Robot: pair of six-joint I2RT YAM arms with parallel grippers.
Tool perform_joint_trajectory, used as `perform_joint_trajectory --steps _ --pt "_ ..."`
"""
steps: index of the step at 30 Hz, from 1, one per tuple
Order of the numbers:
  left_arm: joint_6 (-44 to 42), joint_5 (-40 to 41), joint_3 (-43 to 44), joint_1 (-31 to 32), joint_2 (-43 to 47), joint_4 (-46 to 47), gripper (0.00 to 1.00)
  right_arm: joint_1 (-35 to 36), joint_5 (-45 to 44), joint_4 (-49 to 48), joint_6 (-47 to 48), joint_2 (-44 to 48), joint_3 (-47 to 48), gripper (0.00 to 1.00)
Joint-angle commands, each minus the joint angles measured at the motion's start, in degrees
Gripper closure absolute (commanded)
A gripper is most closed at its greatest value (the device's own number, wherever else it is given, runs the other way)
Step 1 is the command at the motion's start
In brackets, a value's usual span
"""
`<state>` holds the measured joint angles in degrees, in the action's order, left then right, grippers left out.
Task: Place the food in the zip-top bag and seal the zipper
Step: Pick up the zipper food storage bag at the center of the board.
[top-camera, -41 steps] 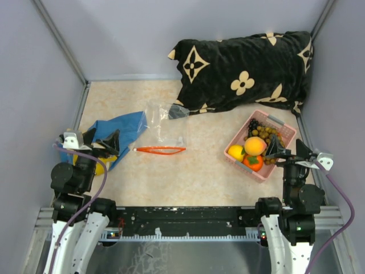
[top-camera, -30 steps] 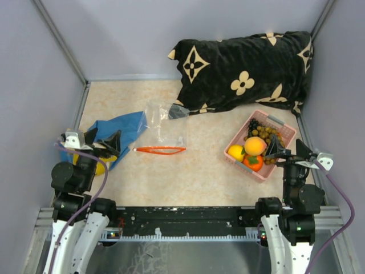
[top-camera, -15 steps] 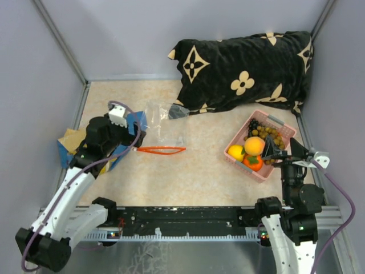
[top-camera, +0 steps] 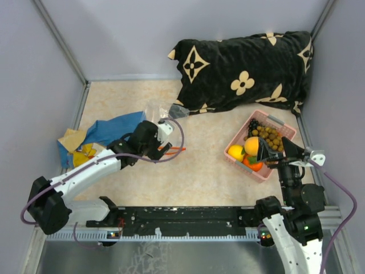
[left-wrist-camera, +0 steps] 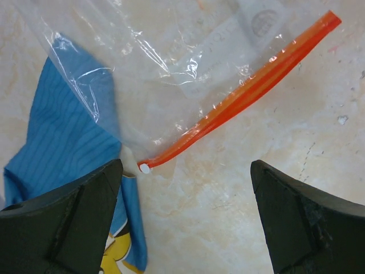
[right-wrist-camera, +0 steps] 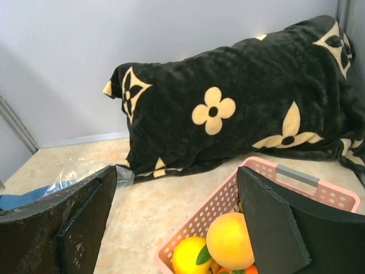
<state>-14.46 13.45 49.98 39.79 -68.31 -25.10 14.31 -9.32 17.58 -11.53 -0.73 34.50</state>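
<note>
The part of the zipper near its white slider is below my left gripper, and my open fingers straddle it in the wrist view. My left gripper should lower its open fingers onto that part next.
The clear zip-top bag [top-camera: 162, 123] lies flat mid-table, its orange-red zipper [top-camera: 178, 149] along the near edge. In the left wrist view the zipper [left-wrist-camera: 239, 97] runs diagonally and ends in a white slider [left-wrist-camera: 145, 168]. My left gripper [top-camera: 164, 149] is open and empty just above the zipper's left end [left-wrist-camera: 185, 182]. The food sits in the pink basket [top-camera: 285, 127]: lemon [top-camera: 235, 152], peach [top-camera: 254, 145], orange-red fruit [top-camera: 254, 164], grapes [top-camera: 252, 124], berries [top-camera: 268, 135]. My right gripper [top-camera: 274, 152] is open and empty at the basket's near edge. The right wrist view shows the peach [right-wrist-camera: 230, 240] and lemon [right-wrist-camera: 191, 256].
A black pillow [top-camera: 245, 68] with tan flowers lies at the back right, close behind the basket. Blue cloth [top-camera: 111, 128] with a yellow thing [top-camera: 85, 154] lies left of the bag, touching its corner [left-wrist-camera: 63, 125]. Grey walls enclose three sides.
My left arm has swung from the left edge over the blue cloth to the bag's zipper. My right gripper has shifted slightly left, toward the basket.
</note>
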Motion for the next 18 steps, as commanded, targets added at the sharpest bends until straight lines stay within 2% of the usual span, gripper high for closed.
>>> perform_joint_trajectory --steps 1,6,13,18 --pt "-7.3 12.9 0.1 5.8 -4.5 -1.3 0.01 1.0 -0.6 -1.4 1.2 0.9 0.7 0.14" --pt "-8.6 14.6 2.3 7.7 -10.4 -0.3 0.01 1.1 -0.5 -1.3 0.7 0.9 0.9 0.14" --pt "-10.9 19.4 1.7 9.5 -16.2 8.5 0.04 1.2 -0.4 -1.3 0.5 0.9 0.8 0.14" --pt "-12.8 19.8 1.4 10.3 -19.3 14.2 0.06 1.4 -0.7 -1.3 0.3 0.9 0.9 0.14"
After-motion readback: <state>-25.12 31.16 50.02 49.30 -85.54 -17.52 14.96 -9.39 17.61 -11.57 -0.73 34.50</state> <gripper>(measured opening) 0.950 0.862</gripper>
